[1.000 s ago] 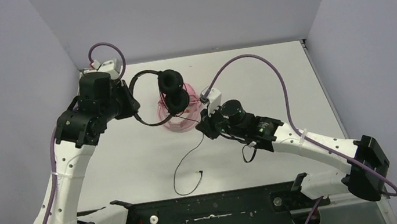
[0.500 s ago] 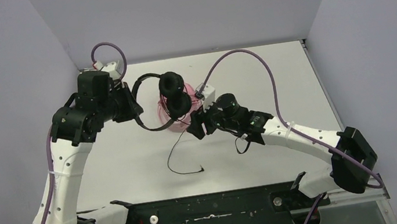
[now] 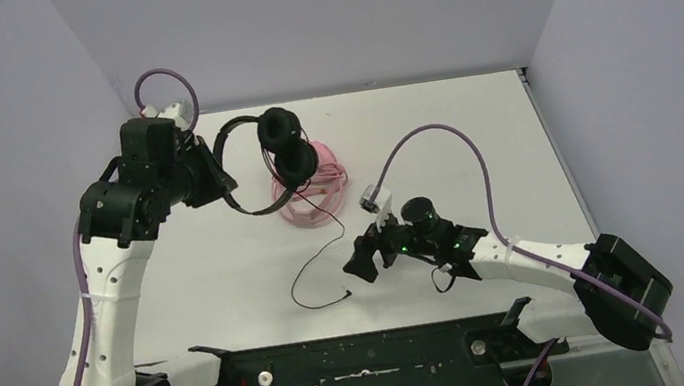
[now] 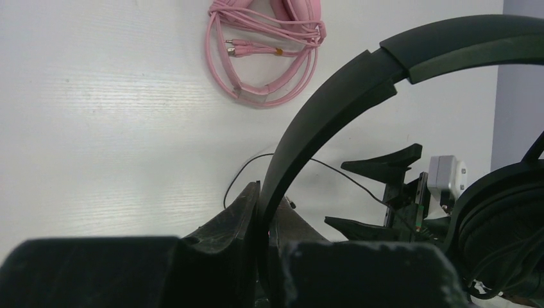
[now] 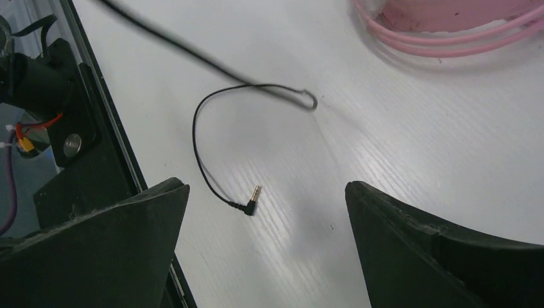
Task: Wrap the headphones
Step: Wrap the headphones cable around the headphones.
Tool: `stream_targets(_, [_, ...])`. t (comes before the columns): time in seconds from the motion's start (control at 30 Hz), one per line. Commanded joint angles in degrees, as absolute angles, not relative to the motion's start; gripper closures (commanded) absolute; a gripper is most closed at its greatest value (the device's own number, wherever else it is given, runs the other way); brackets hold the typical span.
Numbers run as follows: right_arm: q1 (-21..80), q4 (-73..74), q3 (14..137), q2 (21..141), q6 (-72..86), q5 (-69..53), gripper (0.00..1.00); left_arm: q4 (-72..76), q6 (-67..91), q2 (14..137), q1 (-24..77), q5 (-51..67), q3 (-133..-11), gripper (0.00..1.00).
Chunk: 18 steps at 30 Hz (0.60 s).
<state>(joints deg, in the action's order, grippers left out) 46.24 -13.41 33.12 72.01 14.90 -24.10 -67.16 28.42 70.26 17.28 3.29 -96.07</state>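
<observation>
The open fingers of my right gripper are still above a spot near the plug. I will move my right gripper outward and to the left in the top view, onto the black cable's bend point(image 3: 344, 227) point(image 5: 314, 101).
My left gripper point(image 3: 221, 182) point(image 4: 264, 200) is shut on the headband point(image 4: 333, 109) of the black headphones, holding them above the table with the earcups point(image 3: 283, 146) over the back middle. Their thin black cable point(image 3: 312, 263) hangs down and loops on the table, ending in a plug point(image 3: 346, 296) point(image 5: 252, 202). The pink headphones point(image 3: 313, 192) lie under the earcups with their pink cable point(image 4: 263, 45) coiled around them. My right gripper point(image 3: 360, 263) point(image 5: 266, 190) is open and empty, hovering over the plug, which shows between its fingers.
The black base rail point(image 3: 361, 357) runs along the near edge, close to the plug and the right gripper. Grey walls close in the table at the left, back and right. A purple cable point(image 3: 451, 137) arcs above the right arm.
My right gripper has opened and pulled back from the pink headphones toward the near edge, over the plug. The left arm has shifted the black headphones slightly left and back.
</observation>
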Motion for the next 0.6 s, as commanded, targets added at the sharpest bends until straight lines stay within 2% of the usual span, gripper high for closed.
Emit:
stream_targets(0.0, [45.47,-27.23,28.74,67.01,12.79,-27.09,0.0,-64.52,30.31,69.17,16.13,5.29,-99.98,1.0])
stream_targets(0.1, [45.34,-35.28,25.45,68.35,13.57,-27.26,0.0,-64.23,31.11,69.11,15.61,6.21,-99.74,1.0])
stream_targets(0.17, [46.03,-46.98,22.32,72.57,15.06,-25.0,0.0,-63.26,31.8,68.98,15.34,7.44,-99.23,1.0])
stream_targets(0.23, [47.46,-59.39,20.09,78.09,16.0,-18.25,0.0,-62.67,32.45,69.1,15.01,8.69,-99.25,1.0])
stream_targets(0.4, [52.39,-79.98,20.92,91.93,14.6,-5.2,0.01,-62.27,33.22,69.37,14.31,10.28,-99.87,1.0])
stream_targets(0.47, [52.74,-85.25,22.1,97.71,16.47,-1.97,0.04,-62.14,33.43,69.5,14.1,10.41,-100.25,1.0])
stream_targets(0.57, [54.33,-85.52,25.18,101.47,17.22,-0.18,0.08,-61.99,33.57,69.52,13.87,11.02,-100.61,1.0])
